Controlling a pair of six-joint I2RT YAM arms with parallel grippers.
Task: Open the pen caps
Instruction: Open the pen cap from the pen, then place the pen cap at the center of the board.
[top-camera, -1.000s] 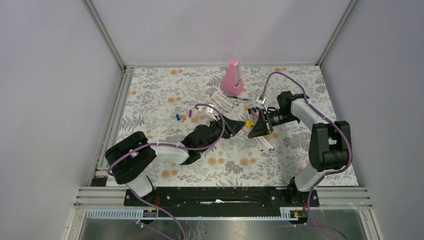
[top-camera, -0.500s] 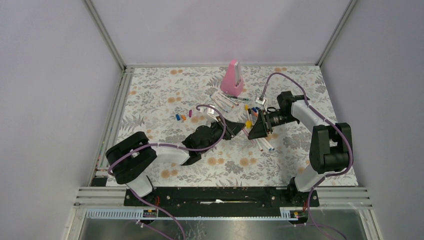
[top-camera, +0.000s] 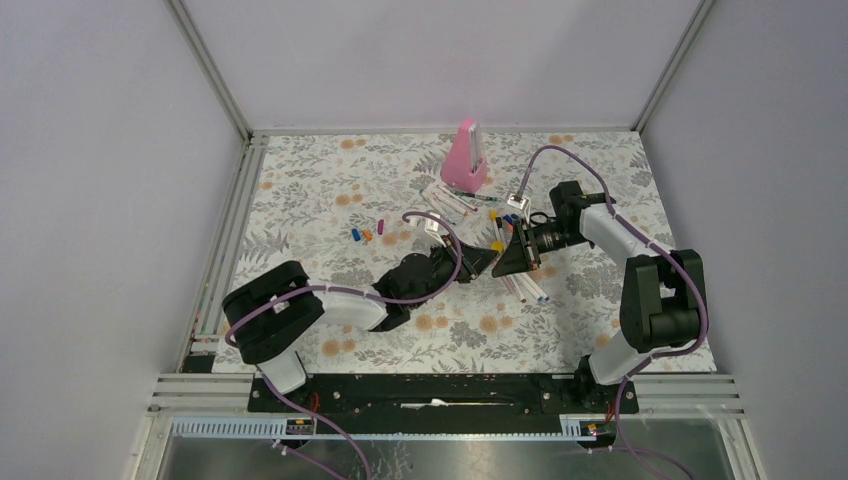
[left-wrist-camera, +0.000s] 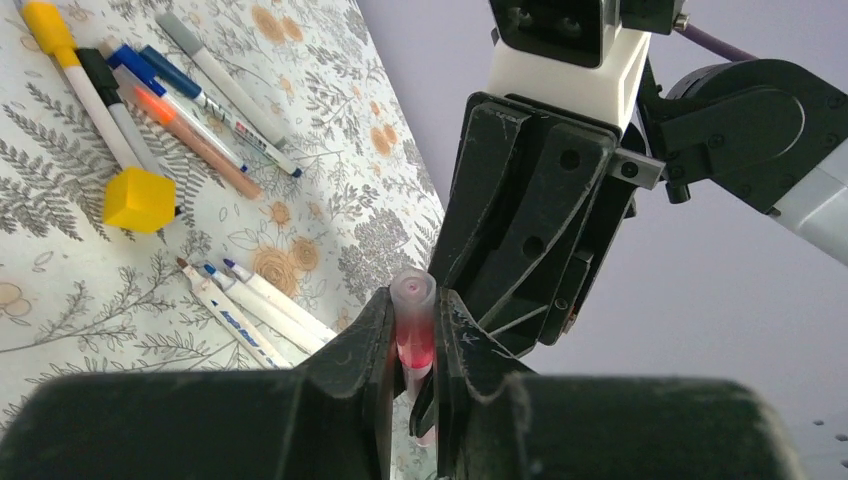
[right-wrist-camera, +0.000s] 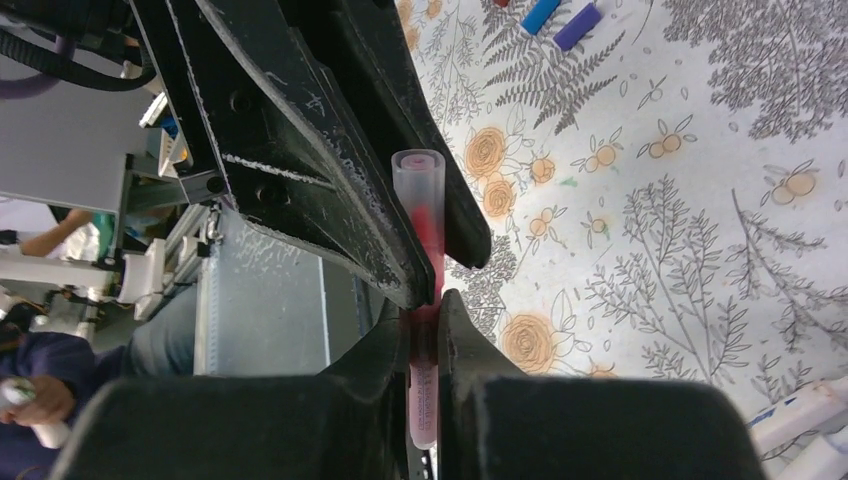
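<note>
I need to move my left gripper to the left in the top view next, off the pen's body (right-wrist-camera: 423, 400), then down beside the purple cap, and let go of its cap where loose caps lie.
My left gripper (top-camera: 486, 262) and right gripper (top-camera: 502, 260) meet tip to tip above the mat's middle. In the left wrist view my left gripper (left-wrist-camera: 415, 335) is shut on a clear pen cap (left-wrist-camera: 413, 305) with a red tip showing inside. In the right wrist view my right gripper (right-wrist-camera: 425, 335) is shut on the same pen's pale barrel (right-wrist-camera: 423, 400), with the cap (right-wrist-camera: 418, 185) sticking out between the left fingers (right-wrist-camera: 300, 170). The cap still sits over the tip. Loose blue (top-camera: 355, 235), orange (top-camera: 367, 235) and purple (top-camera: 381, 226) caps lie left of the grippers.
A tall pink wedge (top-camera: 465, 157) stands at the back. White pens (top-camera: 528, 286) lie below it (top-camera: 450, 200) and under the right gripper. A yellow block (left-wrist-camera: 139, 199) and several capped markers (left-wrist-camera: 190, 110) lie behind the grippers. Metal rails edge the mat's left side (top-camera: 228, 240).
The left gripper has moved right and the right gripper slightly left. Their tips, apart a second ago, now meet on one pen.
</note>
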